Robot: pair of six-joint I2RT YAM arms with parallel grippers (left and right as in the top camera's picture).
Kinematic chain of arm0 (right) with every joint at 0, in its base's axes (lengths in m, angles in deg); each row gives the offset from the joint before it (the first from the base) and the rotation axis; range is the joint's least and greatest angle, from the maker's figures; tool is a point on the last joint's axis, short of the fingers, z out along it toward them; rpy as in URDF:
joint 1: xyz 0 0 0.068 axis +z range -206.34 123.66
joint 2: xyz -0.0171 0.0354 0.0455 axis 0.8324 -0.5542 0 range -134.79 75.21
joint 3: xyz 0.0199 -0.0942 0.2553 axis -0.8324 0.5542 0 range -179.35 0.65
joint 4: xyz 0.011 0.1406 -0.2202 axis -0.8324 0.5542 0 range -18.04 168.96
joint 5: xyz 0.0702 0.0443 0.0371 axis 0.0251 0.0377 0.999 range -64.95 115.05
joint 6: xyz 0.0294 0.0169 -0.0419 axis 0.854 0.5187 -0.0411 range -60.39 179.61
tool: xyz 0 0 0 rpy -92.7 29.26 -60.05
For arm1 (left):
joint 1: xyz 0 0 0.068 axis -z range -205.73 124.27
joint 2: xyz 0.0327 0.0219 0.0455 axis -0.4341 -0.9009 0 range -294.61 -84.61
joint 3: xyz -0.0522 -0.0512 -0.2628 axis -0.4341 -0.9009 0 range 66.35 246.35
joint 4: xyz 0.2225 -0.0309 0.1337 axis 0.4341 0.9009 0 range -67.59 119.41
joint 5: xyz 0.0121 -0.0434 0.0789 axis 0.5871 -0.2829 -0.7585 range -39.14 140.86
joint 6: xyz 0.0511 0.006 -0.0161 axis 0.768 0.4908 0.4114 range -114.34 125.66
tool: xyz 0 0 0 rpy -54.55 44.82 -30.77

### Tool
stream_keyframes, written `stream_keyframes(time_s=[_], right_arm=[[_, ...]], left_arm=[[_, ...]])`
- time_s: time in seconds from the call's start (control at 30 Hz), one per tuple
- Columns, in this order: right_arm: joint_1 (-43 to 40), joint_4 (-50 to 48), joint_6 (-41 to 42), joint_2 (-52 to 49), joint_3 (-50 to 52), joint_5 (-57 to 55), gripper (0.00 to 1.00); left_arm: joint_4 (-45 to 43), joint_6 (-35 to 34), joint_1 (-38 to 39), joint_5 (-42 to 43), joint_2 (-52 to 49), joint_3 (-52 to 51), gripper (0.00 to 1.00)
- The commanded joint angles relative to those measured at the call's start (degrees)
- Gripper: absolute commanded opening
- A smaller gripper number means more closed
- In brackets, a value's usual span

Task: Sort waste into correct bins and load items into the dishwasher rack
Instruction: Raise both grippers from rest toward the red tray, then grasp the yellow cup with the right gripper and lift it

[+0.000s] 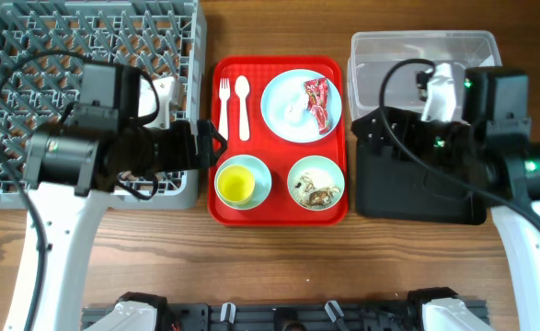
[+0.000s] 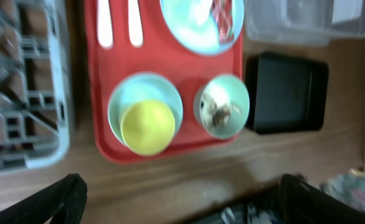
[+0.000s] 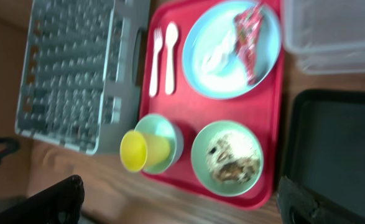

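Next, the right gripper swings from above the black tray (image 1: 417,193) across the red tray and down onto the yellow cup (image 1: 235,183). The cup's rim stands clear of the bowl.
On the red tray (image 1: 279,210) lie a white fork (image 1: 224,106) and spoon (image 1: 243,106). A pale-blue plate (image 1: 288,92) there holds a red wrapper (image 1: 317,101) and a white scrap (image 1: 294,112). A yellow cup (image 1: 235,183) sits in a pale-blue bowl (image 1: 261,173), next to a mint-green bowl (image 1: 299,167) of food scraps (image 1: 317,188). The grey rack (image 1: 30,55) stands at the left; the clear tub (image 1: 417,55) and black tray (image 1: 417,193) at the right. My left gripper (image 2: 185,202) is open and empty, high over the tray's left edge. My right gripper (image 3: 182,205) is open and empty above the black tray.
Bare wooden table (image 1: 279,267) runs along the front of the red tray. The arms' bases (image 1: 279,317) sit at the near edge. My left arm lies over the rack's right side and my right arm over the black tray.
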Motion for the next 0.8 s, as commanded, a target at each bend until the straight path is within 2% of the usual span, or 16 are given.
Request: stream_keyframes(time_s=[0.0, 0.03, 0.07, 0.1, 0.2, 0.27, 0.43, 0.5, 0.6, 0.67, 0.77], right_arm=[[2.2, 1.4, -4.3, -1.9, -0.9, 4.4, 0.96], [3.7, 1.7, -4.3, -2.3, -0.6, 3.8, 0.95], [5.8, 1.8, -4.2, -2.6, 0.0, 2.6, 0.95], [7.3, 1.8, -3.9, -2.8, 0.4, 1.3, 0.92], [13.1, 1.8, -0.2, -3.7, 2.0, -5.5, 0.86], [16.8, 1.7, 2.2, -4.6, 2.8, -8.1, 0.83], [23.9, -2.8, 7.2, -7.6, 2.9, -8.5, 0.63], [27.6, -6.3, 7.4, -9.1, 2.9, -7.7, 0.61], [32.6, -9.5, 10.5, -12.0, 2.9, -9.4, 0.61], [36.0, -10.4, 15.4, -15.4, 2.9, -14.8, 0.59], [38.2, -12.3, 18.7, -21.0, 2.9, -19.5, 0.51]], left_arm=[[1.4, 1.3, -0.4, 3.0, -0.9, 1.0, 1.00], [1.4, 1.3, -0.4, 3.0, -0.9, 1.0, 0.97], [1.6, 1.3, -0.4, 3.0, -0.9, 1.0, 0.84], [1.8, 1.7, -0.4, 2.9, -0.8, 1.0, 0.77], [3.1, 1.3, -0.4, -1.1, 0.0, 1.0, 0.72], [3.9, -1.5, -0.4, -5.9, 1.4, 1.0, 0.66], [5.3, -7.5, -0.4, -17.2, 7.3, 1.0, 0.60], [6.2, -13.2, -0.4, -23.0, 9.9, 1.0, 0.60], [7.8, -21.0, -0.4, -30.0, 13.3, 1.0, 0.69], [8.6, -23.1, -0.4, -32.2, 15.2, 1.0, 0.70], [9.5, -23.2, -0.4, -32.2, 17.5, 1.0, 0.75]])
